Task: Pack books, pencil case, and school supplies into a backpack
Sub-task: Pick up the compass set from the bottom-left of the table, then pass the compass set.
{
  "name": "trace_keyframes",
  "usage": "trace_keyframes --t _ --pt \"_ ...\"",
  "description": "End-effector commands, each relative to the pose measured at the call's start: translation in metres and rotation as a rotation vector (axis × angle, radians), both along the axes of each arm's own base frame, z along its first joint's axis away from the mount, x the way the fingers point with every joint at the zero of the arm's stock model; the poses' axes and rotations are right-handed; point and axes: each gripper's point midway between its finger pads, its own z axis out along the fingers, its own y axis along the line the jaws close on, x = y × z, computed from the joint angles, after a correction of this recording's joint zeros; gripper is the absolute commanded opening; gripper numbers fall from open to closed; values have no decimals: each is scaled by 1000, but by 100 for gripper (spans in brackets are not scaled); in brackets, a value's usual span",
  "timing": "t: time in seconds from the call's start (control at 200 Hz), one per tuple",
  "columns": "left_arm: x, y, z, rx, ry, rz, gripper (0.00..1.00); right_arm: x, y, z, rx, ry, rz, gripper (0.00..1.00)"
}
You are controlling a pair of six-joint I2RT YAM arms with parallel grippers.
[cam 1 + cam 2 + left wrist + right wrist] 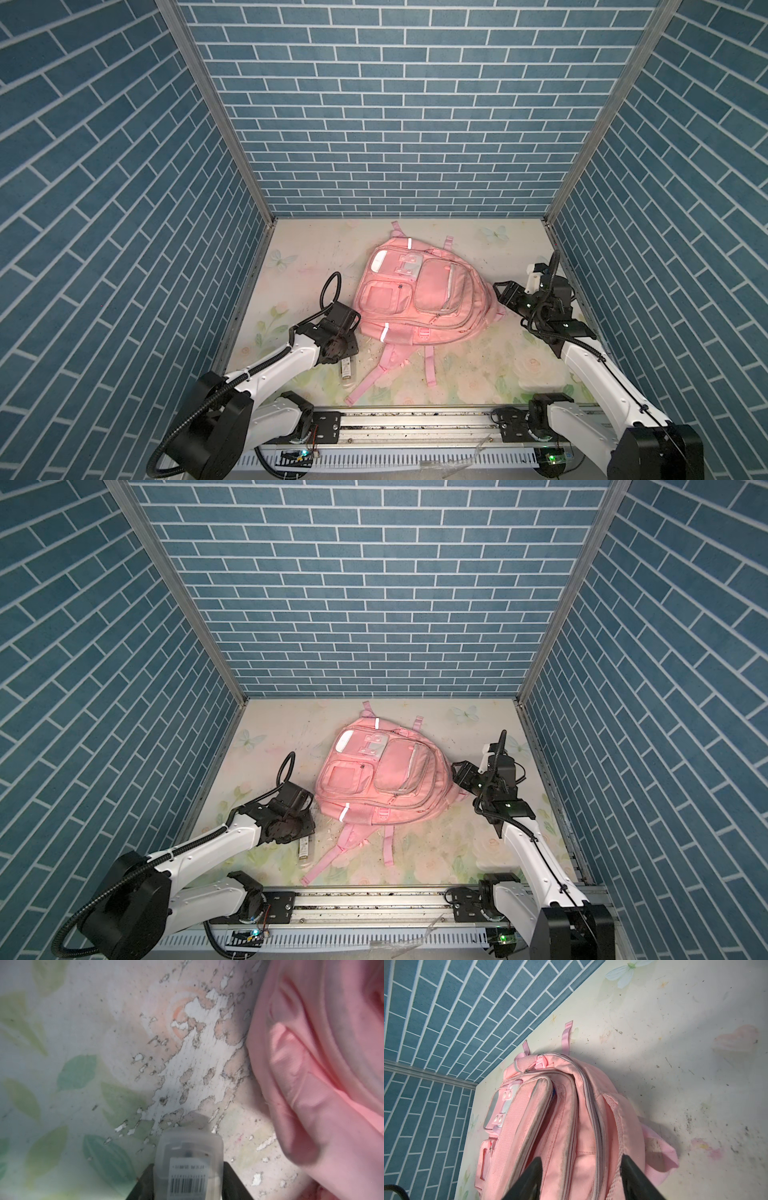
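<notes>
The right gripper needs to move over the backpack [415,299] toward the left gripper next and close on the plastic box's near end [347,379], which sticks out clear of the left gripper's fingers.
The pale pink backpack [415,299] [374,779] lies front up mid-table, straps trailing toward the near edge. One of the school supplies, a small translucent plastic box with a barcode label [346,371] [188,1159], lies on the table by the backpack's left side [311,1064]. My left gripper [343,349] [188,1164] is down on it, a black finger pressed against each side. My right gripper [498,289] [581,1157] stands open at the backpack's right edge [560,1126], its fingers astride the zipped side seams. No books or pencil case show.
Blue brick-pattern walls [395,124] close the table in on three sides. The floral table cover [197,1064] is worn and flaking beside the box. A metal rail [415,419] carrying both arm bases runs along the near edge.
</notes>
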Motion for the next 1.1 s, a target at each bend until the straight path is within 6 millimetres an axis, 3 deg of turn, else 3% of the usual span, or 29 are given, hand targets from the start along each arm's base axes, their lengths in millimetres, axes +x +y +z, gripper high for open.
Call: trace_keyframes --t 0.0,0.13,0.26,0.425,0.58,0.725,0.84,1.095 --pt "4 -1 13 -1 -21 8 34 5 5 20 15 -54 30 60" --pt "26 -9 68 -48 -149 7 34 2 21 48 53 -154 116 57" --pt "56 -23 136 -109 -310 -1 33 -8 57 89 63 -327 236 57" --pt "102 -58 200 -217 -442 -44 33 -40 141 131 50 -537 474 57" --pt "132 -91 247 -346 -548 -55 33 -56 205 133 77 -585 607 60" --pt "137 -118 270 -427 -598 -67 33 -51 250 125 114 -536 669 62" --pt "136 -127 275 -453 -621 -60 33 -50 275 122 125 -522 716 63" --pt "134 -135 276 -473 -631 -58 33 -44 292 101 122 -436 738 59"
